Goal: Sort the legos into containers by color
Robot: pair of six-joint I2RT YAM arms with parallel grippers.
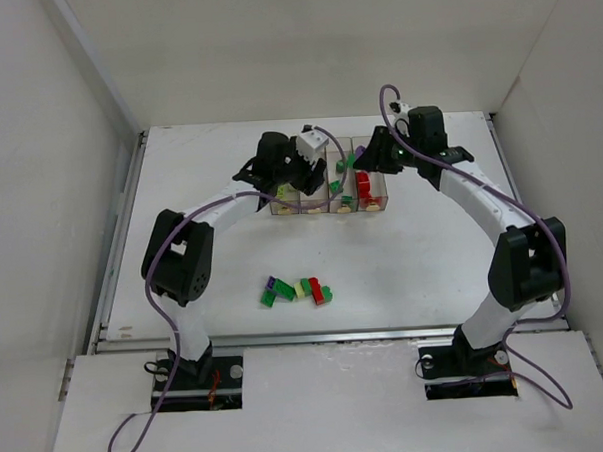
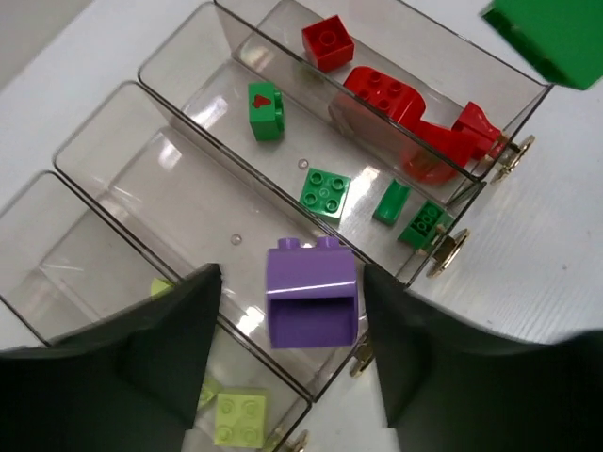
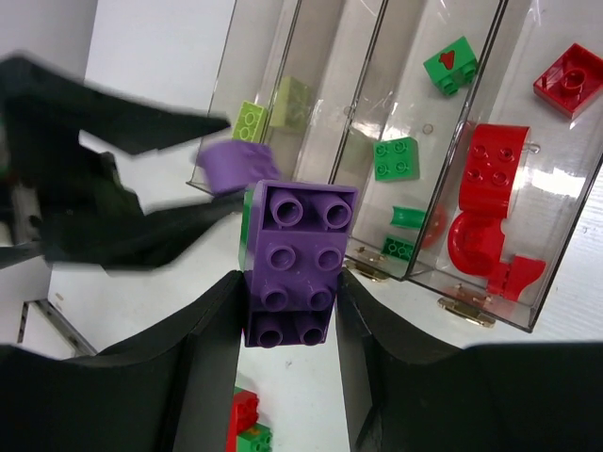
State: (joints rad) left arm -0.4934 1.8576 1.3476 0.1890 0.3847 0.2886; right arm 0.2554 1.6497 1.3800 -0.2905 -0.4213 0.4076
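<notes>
The matching lego in my right gripper will next go left in the top view to the bin beneath the small purple lego. My right gripper will then lower it and let it go.
Four joined clear containers [image 1: 325, 193] stand at the table's far middle. In the left wrist view they hold, each in its own bin, red legos [image 2: 396, 99], green legos [image 2: 325, 193] and pale yellow-green legos [image 2: 240, 419]. My left gripper [image 2: 290, 282] is open above the bins. A small purple lego [image 2: 311, 294] is loose between its fingers, touching neither, over the bin between green and yellow-green. My right gripper [image 3: 290, 282] is shut on a long purple lego [image 3: 294, 254] with a green lego stuck behind it, held above the bins.
A small pile of green, purple, pale yellow-green and red legos [image 1: 296, 291] lies on the table's near middle. The two grippers [image 1: 301, 178] [image 1: 353, 164] are close together over the containers. White walls surround the table.
</notes>
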